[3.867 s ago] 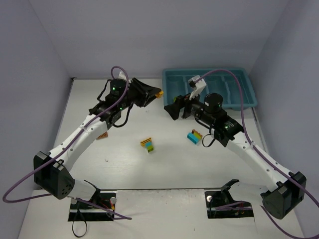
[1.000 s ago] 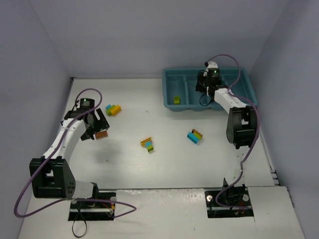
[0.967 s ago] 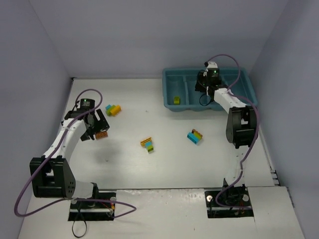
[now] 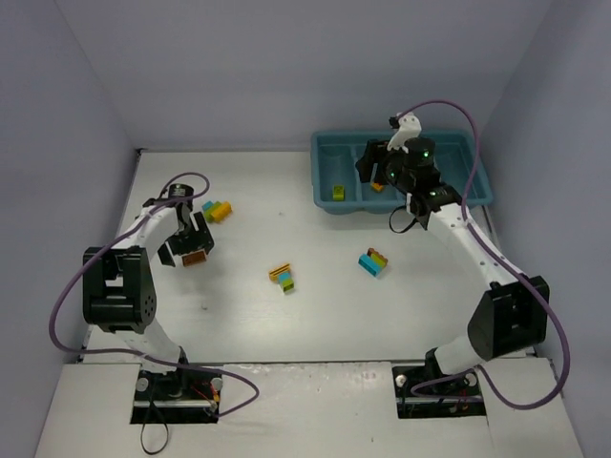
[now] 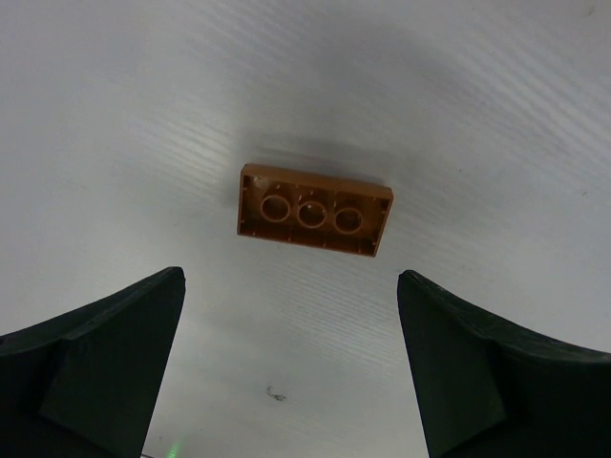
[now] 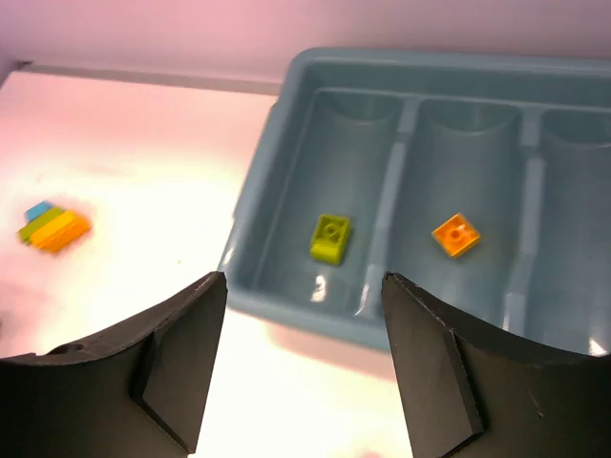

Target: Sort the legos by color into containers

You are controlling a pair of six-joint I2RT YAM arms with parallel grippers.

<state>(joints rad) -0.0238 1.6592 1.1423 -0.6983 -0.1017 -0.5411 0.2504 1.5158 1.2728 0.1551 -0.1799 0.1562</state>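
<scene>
The lego's long side already runs crosswise between the two open fingers, so I will next lower my left gripper around the short ends of the studs-down lego (image 4: pixel 194 258).
An orange lego (image 5: pixel 313 212) lies studs-down on the white table, just ahead of my open left gripper (image 5: pixel 289 286), which hovers over it (image 4: pixel 196 258) with nothing between its fingers. My right gripper (image 6: pixel 304 279) is open and empty above the near wall of the teal containers (image 6: pixel 430 62). A yellow-green lego (image 6: pixel 330 237) lies in the leftmost compartment and a small orange lego (image 6: pixel 455 235) in the second one. Three multicoloured clumps rest on the table: one near the left gripper (image 4: pixel 218 210), one in the middle (image 4: pixel 283 278), one right of centre (image 4: pixel 373 260).
The tray (image 4: pixel 344 210) stands at the back right against the rear wall. Purple cables loop over both arms. Side walls close in the table on the left and right.
My right gripper has opened and drawn back from inside the tray; the small orange lego now lies in the second compartment. The left arm has changed pose, with its gripper still over the orange lego.
</scene>
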